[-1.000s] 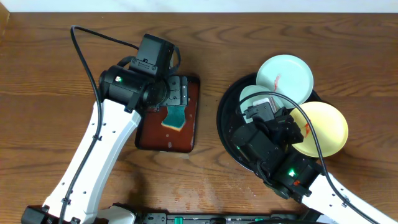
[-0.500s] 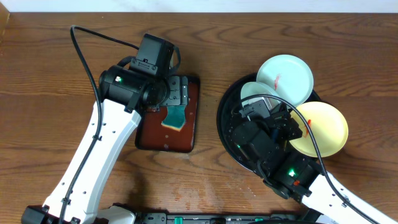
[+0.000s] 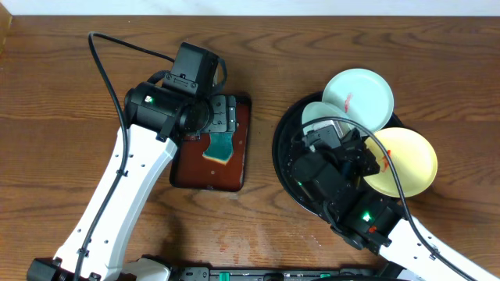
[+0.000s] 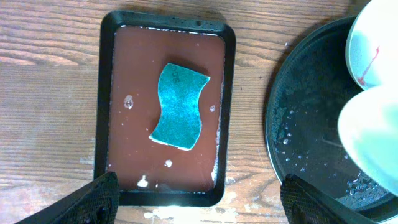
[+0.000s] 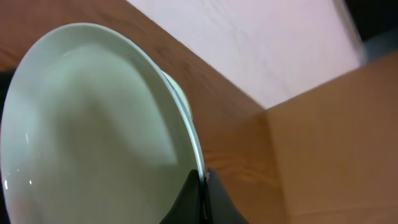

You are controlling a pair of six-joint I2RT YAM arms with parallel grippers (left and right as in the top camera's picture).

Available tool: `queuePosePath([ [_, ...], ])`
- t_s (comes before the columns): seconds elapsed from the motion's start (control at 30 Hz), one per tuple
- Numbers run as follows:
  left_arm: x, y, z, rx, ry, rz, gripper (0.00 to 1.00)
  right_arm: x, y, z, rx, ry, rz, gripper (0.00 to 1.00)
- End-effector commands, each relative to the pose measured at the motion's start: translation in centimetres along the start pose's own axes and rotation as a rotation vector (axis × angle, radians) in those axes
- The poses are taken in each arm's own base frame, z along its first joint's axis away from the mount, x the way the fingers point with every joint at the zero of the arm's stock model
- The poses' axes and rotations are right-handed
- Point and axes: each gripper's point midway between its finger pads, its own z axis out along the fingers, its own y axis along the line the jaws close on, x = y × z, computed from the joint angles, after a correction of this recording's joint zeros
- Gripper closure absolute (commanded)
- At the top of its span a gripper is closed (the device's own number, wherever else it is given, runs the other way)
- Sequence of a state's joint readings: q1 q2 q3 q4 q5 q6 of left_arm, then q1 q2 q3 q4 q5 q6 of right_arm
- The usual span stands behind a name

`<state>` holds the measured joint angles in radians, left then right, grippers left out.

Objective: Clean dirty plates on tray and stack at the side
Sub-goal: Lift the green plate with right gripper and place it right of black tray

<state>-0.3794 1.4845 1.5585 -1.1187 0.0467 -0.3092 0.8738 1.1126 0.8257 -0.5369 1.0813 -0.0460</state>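
The rim of the second bluish-white plate is in my right gripper, which will next move past the yellow plate [image 3: 406, 160] and down, and let go of that rim on the clear tabletop to its right in the overhead view.
The black tray [image 3: 285, 160] lies at the right. On its far rim rests a pale bluish-white plate [image 3: 361, 95] with a red smear, and a pale yellow plate [image 3: 406, 160] with a red smear rests on its right rim. My right gripper [image 5: 203, 186] is shut on the rim of a second pale bluish-white plate [image 5: 93, 124], tilted up over the tray; it also shows in the overhead view [image 3: 316, 115]. My left gripper [image 4: 198, 202] is open above the dark-red tray [image 4: 165, 186], holding nothing. A teal sponge [image 4: 178, 107] lies in that tray.
The dark-red tray [image 3: 234, 176] holds reddish liquid with white specks. The black tray's floor [image 4: 305, 137] is wet with droplets. The left arm's cable loops over the table at the back left. Brown tabletop [image 3: 437, 62] surrounds both trays.
My right gripper has raised and tilted the bluish-white plate slightly over the tray. The left arm has not moved.
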Motion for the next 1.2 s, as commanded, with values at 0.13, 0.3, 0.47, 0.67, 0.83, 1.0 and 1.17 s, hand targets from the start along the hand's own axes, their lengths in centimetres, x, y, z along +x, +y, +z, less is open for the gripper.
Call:
queuePosePath([
  [0.13, -0.3, 0.2, -0.6, -0.001, -0.019, 0.004, 0.17, 2.2, 5.6, 1.3, -0.375, 0.227, 0.513, 0.99],
  [0.3, -0.3, 0.2, -0.6, -0.001, -0.019, 0.004, 0.17, 0.8, 1.9, 2.8, -0.507, 0.280, 0.650, 0.99],
  [0.47, -0.3, 0.2, -0.6, -0.001, -0.019, 0.004, 0.16, 3.9, -6.1, 6.0, -0.494, 0.384, 0.934, 0.99],
  [0.67, -0.3, 0.2, -0.6, -0.001, -0.019, 0.004, 0.17, 13.3, -15.3, 9.6, -0.250, 0.476, 1.280, 0.99],
  [0.83, -0.3, 0.2, -0.6, -0.001, -0.019, 0.004, 0.16, 23.9, -20.3, 11.5, 0.019, 0.607, 1.614, 0.99],
  [1.0, -0.3, 0.2, -0.6, -0.001, -0.019, 0.004, 0.16, 31.8, -20.5, 14.7, 0.132, 0.712, 1.693, 0.99],
  [1.17, -0.3, 0.2, -0.6, -0.001, -0.019, 0.004, 0.16, 35.4, -17.6, 16.1, 0.079, 0.830, 1.611, 0.99],
])
